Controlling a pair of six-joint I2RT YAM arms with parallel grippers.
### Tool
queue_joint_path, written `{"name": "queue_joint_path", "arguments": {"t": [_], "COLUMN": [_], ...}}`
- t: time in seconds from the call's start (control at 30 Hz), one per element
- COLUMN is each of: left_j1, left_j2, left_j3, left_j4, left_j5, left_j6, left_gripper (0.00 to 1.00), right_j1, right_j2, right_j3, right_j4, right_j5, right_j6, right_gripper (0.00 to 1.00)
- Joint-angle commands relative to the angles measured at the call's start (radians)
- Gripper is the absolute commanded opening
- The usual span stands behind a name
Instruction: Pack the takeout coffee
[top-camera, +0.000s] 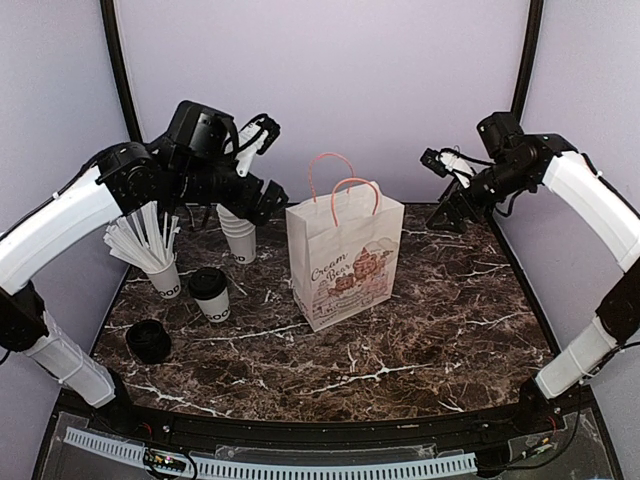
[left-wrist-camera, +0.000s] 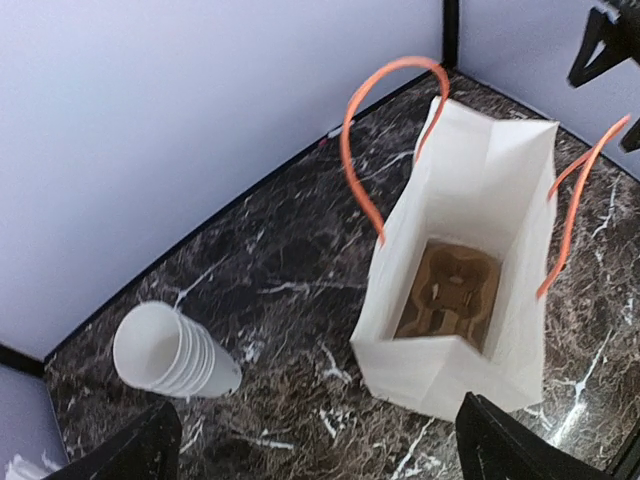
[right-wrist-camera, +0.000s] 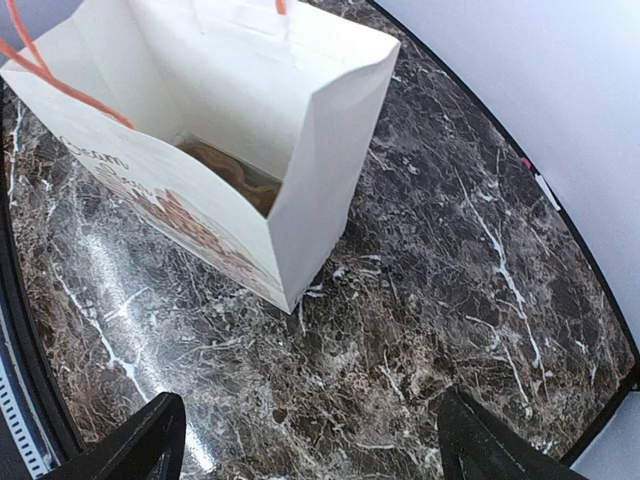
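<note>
I need to lower my left gripper and swing it to the left in the top view, onto the takeout coffee's black lid, because the takeout coffee stands outside the open bag (top-camera: 345, 255).
The takeout coffee (top-camera: 210, 293), a small white cup with black lettering and a black lid, stands at the table's left front, apart from both grippers. The white paper bag (top-camera: 345, 255) with orange handles stands upright and open at mid-table. In the left wrist view a brown cardboard cup carrier (left-wrist-camera: 450, 290) lies at the bottom of the bag (left-wrist-camera: 470, 200). My left gripper (top-camera: 268, 200) hovers open above the stack of nested cups, left of the bag, its fingers (left-wrist-camera: 150, 450) wide apart and empty. At the back right, my right gripper (top-camera: 440, 165) hangs open and empty above bare table, right of the bag.
A stack of nested white cups (top-camera: 238, 235) stands behind the coffee and shows lying sideways in the left wrist view (left-wrist-camera: 170, 355). A white cup of paper-wrapped straws (top-camera: 160, 270) stands at the far left. Black lids (top-camera: 148, 340) sit near the left front corner.
</note>
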Motion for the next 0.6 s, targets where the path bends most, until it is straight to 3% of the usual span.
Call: {"name": "queue_joint_path", "arguments": {"t": [0.0, 0.1, 0.27, 0.57], "left_j1": [0.023, 0.054, 0.19, 0.341], "left_j2": [-0.055, -0.079, -0.104, -0.059], "left_j3": [-0.122, -0.205, -0.341, -0.401], "left_j4": [-0.195, -0.25, -0.269, -0.265], "left_j5": [-0.15, -0.126, 0.045, 0.148], "left_j6": [-0.262, -0.351, -0.437, -0.467], "left_gripper": [0.99, 0.99, 0.99, 0.99], "right_j1": [-0.004, 0.005, 0.025, 0.049], "right_j2": [-0.027, -0.006, 0.011, 0.002], "right_j3": [0.037, 0.058, 0.067, 0.024], "right_j4": [-0.005, -0.026, -0.036, -0.024], "right_j5": [-0.121, -0.152, -0.171, -0.145], "right_j6": [-0.026, -0.032, -0.036, -0.029], "right_gripper": [0.88, 0.88, 0.88, 0.88]}}
